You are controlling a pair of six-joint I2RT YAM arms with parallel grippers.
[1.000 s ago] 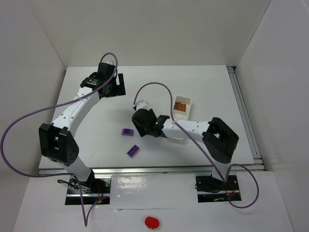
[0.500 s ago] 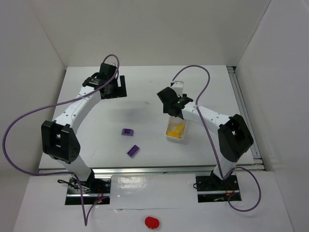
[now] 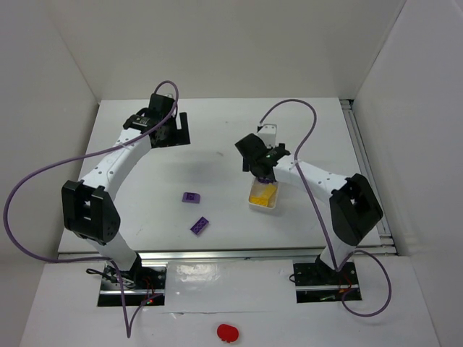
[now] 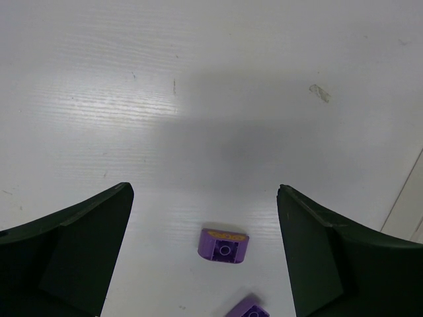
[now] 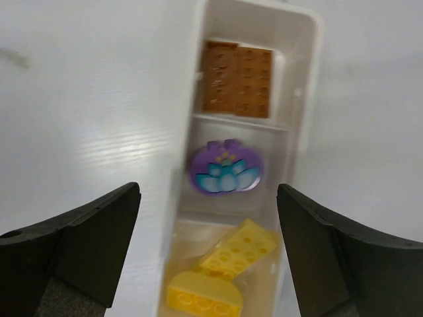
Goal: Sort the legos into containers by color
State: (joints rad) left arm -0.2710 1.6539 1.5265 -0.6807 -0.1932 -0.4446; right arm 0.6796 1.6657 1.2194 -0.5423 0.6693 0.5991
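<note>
I will turn my right gripper and bring it down toward the left in the top view, onto the farther purple brick, because the brick is below the gripper's fingers on that side.
The white tray [image 5: 309, 99] has three compartments. Two brown bricks [image 5: 238, 79] lie in the far one, a rounded purple-blue piece [image 5: 225, 170] in the middle one, and two yellow bricks [image 5: 239, 254] in the near one. My right gripper [image 5: 208, 189] is open and empty above the tray; in the top view it [image 3: 260, 165] hides the tray's far part. Two purple bricks [image 3: 191, 196] [image 3: 200, 225] lie on the table left of the tray [image 3: 262, 207]. My left gripper [image 3: 170, 131] is open and empty at the far left, with a purple brick [image 4: 223, 245] showing below its jaws.
A red rounded blob [image 3: 227, 332] lies on the near ledge in front of the arm bases. White walls enclose the table on the left, back and right. A second purple brick [image 4: 248, 309] shows at the bottom edge of the left wrist view.
My right gripper swung from beside the purple bricks at mid-table back and to the right, over the tray. The left arm barely moved. The two purple bricks stayed put.
</note>
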